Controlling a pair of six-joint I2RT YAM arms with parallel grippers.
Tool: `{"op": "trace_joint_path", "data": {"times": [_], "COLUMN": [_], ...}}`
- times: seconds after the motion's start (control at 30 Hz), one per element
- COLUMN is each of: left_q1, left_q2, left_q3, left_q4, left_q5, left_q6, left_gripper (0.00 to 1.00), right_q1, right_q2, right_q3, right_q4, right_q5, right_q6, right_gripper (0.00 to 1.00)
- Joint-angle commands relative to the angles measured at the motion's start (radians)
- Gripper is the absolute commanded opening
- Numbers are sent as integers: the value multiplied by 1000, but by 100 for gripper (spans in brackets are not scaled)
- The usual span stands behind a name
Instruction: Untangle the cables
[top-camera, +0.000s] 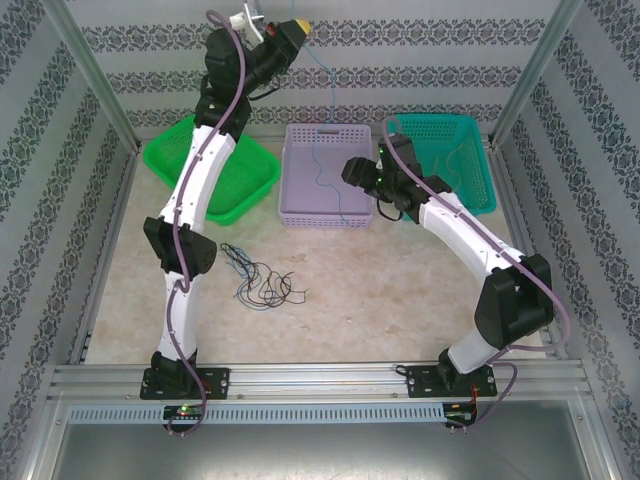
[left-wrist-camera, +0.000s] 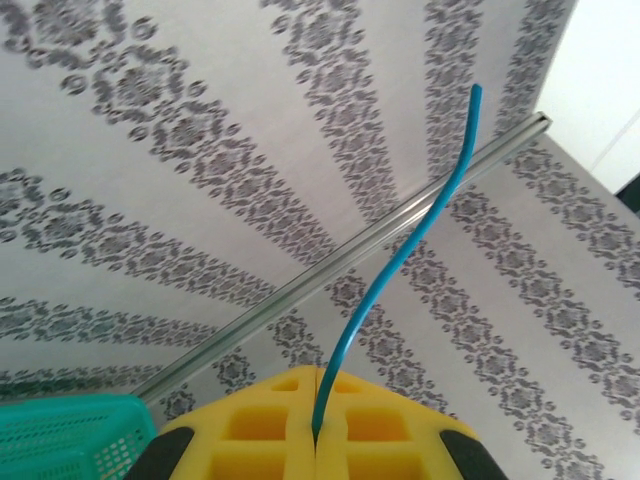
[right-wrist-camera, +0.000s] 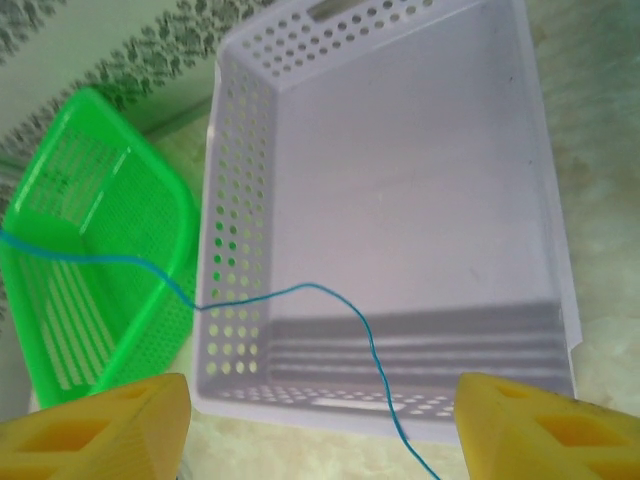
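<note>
The blue cable's lower length already hangs inside the lavender basket, so the robot's left gripper should next go down and tilt downward over the lavender basket's far end (top-camera: 325, 145) to let go of the cable.
My left gripper (top-camera: 293, 28) is raised high at the back and shut on a blue cable (left-wrist-camera: 400, 260), pinched between its yellow pads (left-wrist-camera: 250, 430). That blue cable (top-camera: 330, 120) hangs down into the lavender basket (top-camera: 290, 180). In the right wrist view the blue cable (right-wrist-camera: 330, 292) runs across the lavender basket (right-wrist-camera: 240, 200) and passes between the open yellow fingers (right-wrist-camera: 110, 425) without touching them. My right gripper (top-camera: 352, 168) hovers open at that basket's right edge. A tangle of dark cables (top-camera: 258, 277) lies on the table in front of the left arm.
A bright green basket (top-camera: 250, 180) stands at the back left, partly behind the left arm. A teal basket (top-camera: 455, 150) stands at the back right, behind the right arm. Aluminium frame posts (top-camera: 90, 70) and patterned walls close in the workspace.
</note>
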Motion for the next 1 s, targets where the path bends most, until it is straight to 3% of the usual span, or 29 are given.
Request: {"op": "trace_joint_path", "data": {"times": [0.0, 0.3, 0.43, 0.7, 0.97], "left_q1": [9, 4, -2, -12, -22], "left_q2": [62, 105, 107, 119, 126], "left_q3": [22, 6, 2, -15, -32], "left_q4": [51, 52, 34, 10, -17], "left_q5": [9, 62, 73, 83, 85], "left_q6": [-15, -28, -16, 4, 30], "left_gripper": [0, 0, 0, 0, 0], "right_q1": [38, 61, 59, 34, 38], "right_q2": [2, 247, 371, 478, 501], "right_q3": [-16, 121, 247, 392, 432], "right_q4": [-59, -230, -320, -412, -434], "right_q5": [13, 64, 73, 107, 153], "right_q6": [-171, -307, -332, -314, -329], "right_gripper": [71, 72, 67, 54, 54]}}
